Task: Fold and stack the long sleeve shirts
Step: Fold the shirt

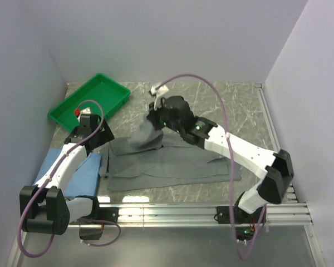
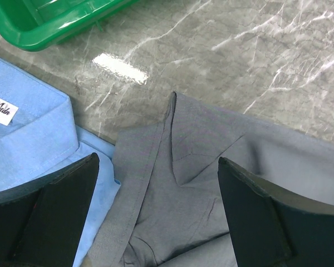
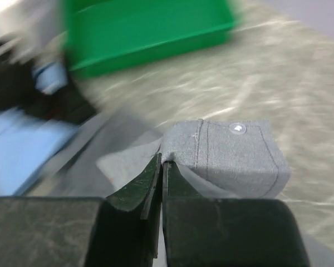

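The still-hanging sleeve needs to go back over the grey shirt's near edge [image 1: 154, 184] next, which is below and back from my right gripper. My right gripper will swing it down that way and release the cuff before reaching that edge.
The grey long sleeve shirt [image 1: 172, 164] lies spread across the middle of the table. My right gripper [image 1: 153, 123] has one sleeve raised off it in a hanging fold. In the right wrist view that gripper [image 3: 162, 164] is shut on the edge of the grey cuff [image 3: 228, 156], which shows a button. The light blue shirt [image 1: 80, 172] lies folded at the left, partly under my left arm. My left gripper [image 2: 158, 183] stands open above the grey shirt's left edge [image 2: 200, 183], with nothing between its fingers [image 2: 55, 206]. The blue collar [image 2: 28, 128] with a label sits to its left.
A green plastic tray [image 1: 89, 100] stands at the back left, close to the left wall, and its rim [image 2: 50, 22] shows in the left wrist view. Bare marble tabletop [image 1: 222, 100] runs behind the shirts. A metal rail [image 1: 200, 214] lines the near edge.
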